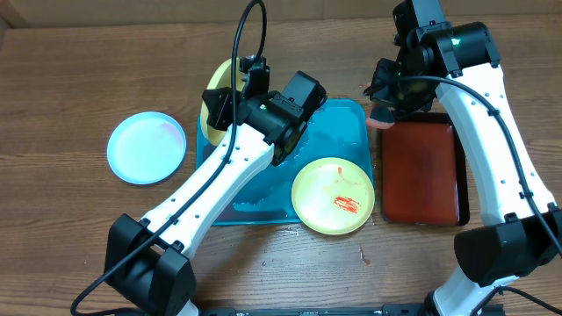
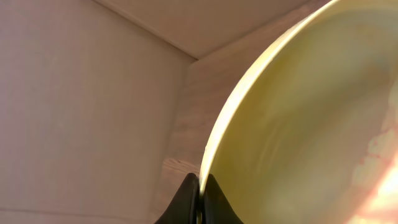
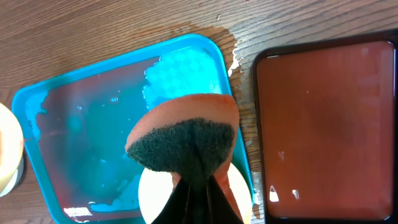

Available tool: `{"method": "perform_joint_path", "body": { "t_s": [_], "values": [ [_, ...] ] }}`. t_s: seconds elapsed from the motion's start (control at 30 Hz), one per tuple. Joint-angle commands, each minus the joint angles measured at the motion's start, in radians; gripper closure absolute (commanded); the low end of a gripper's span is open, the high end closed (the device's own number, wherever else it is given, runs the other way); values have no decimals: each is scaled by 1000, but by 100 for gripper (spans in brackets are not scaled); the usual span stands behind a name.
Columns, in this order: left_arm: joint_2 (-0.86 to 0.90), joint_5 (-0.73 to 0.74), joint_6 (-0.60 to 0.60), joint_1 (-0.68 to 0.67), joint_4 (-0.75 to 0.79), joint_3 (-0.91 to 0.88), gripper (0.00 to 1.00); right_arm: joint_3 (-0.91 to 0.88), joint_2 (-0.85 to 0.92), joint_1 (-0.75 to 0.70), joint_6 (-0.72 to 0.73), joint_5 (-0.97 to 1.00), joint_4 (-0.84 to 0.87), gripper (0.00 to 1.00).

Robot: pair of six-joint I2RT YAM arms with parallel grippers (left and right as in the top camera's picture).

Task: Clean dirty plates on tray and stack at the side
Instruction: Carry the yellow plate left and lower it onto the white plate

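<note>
The left gripper swings to the left in the overhead view next. Then it lowers the cream plate onto the pale plate and releases, as that's bare beside the tray.
My left gripper [image 1: 235, 91] is shut on the rim of a cream plate [image 1: 215, 93] and holds it tilted up over the far left corner of the turquoise tray [image 1: 347, 132]. In the left wrist view the black fingertips [image 2: 186, 196] pinch that plate's [image 2: 298, 124] edge; a faint pink smear shows on its face. A second plate [image 1: 333, 195] with a red sauce smear lies on the tray's near right corner. My right gripper [image 1: 384, 107] is shut on an orange sponge [image 3: 183, 134], green scouring side facing the camera, above the tray's [image 3: 93, 124] right edge and that plate [image 3: 155, 196].
A pale plate with a light blue rim [image 1: 147, 147] lies on the wooden table left of the tray. A dark red, black-rimmed tray [image 1: 421, 171] sits right of the turquoise one. Water and foam lie pooled on the turquoise tray's floor.
</note>
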Motion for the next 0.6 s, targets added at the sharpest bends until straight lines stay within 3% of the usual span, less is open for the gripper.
{"method": "perform_joint_path", "body": {
  "t_s": [0.0,0.27,0.4,0.57],
  "values": [
    [-33,-45,-50,-6,3,10,96,5,-15,-1,-3,-2,2,96],
    [-33,17,-82,-6,6,10,96,5,-15,-1,-3,-2,2,96],
    [-33,319,-90,44,5,10,96,5,-15,-1,-3,-2,-2,96],
    [-33,715,-56,227,15,10,96,5,-15,-1,-7,-2,-12,96]
  ]
}}
